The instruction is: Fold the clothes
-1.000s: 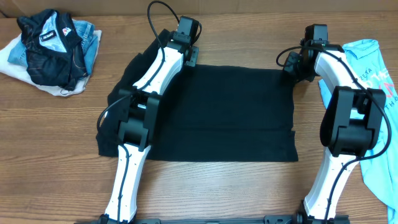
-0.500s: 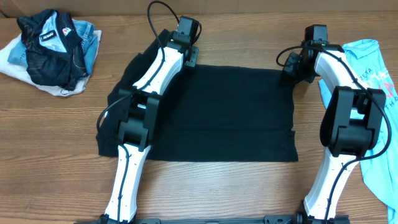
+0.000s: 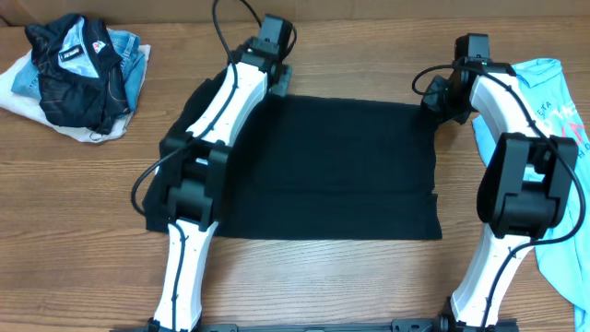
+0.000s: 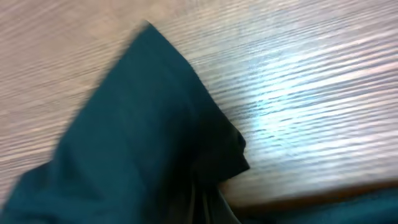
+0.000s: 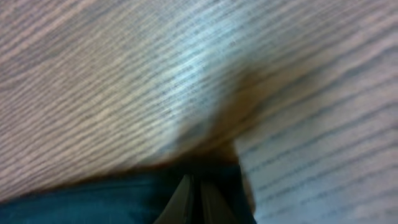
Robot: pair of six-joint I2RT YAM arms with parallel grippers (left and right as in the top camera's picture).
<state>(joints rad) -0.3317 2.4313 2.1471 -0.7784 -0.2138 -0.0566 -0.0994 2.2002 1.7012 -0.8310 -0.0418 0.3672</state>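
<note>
My left gripper next folds its corner back and to the left in the overhead view over the shirt's body [image 3: 243, 159], then releases it, as both far corners are held.
The black T-shirt [image 3: 332, 166] lies spread flat as a wide rectangle in the middle of the wooden table. My left gripper [image 3: 279, 86] is at its far left corner, shut on the fabric. In the left wrist view the cloth [image 4: 124, 137] rises as a peaked fold toward the closed gripper [image 4: 205, 208]. My right gripper [image 3: 431, 97] is at the far right corner, shut on the cloth edge [image 5: 93, 199]; its closed tips [image 5: 196, 202] show in the right wrist view. The light-blue printed tee [image 3: 546, 81] lies at the right, partly under my right arm.
A pile of dark and denim garments on a white cloth [image 3: 74, 69] sits at the far left corner. The left sleeve of the black shirt bunches beside my left arm [image 3: 164, 148]. Bare wood [image 3: 323, 286] runs along the front edge.
My left arm has shifted a little toward the far edge, keeping hold of the shirt corner. The right arm and the shirt's outline have barely moved.
</note>
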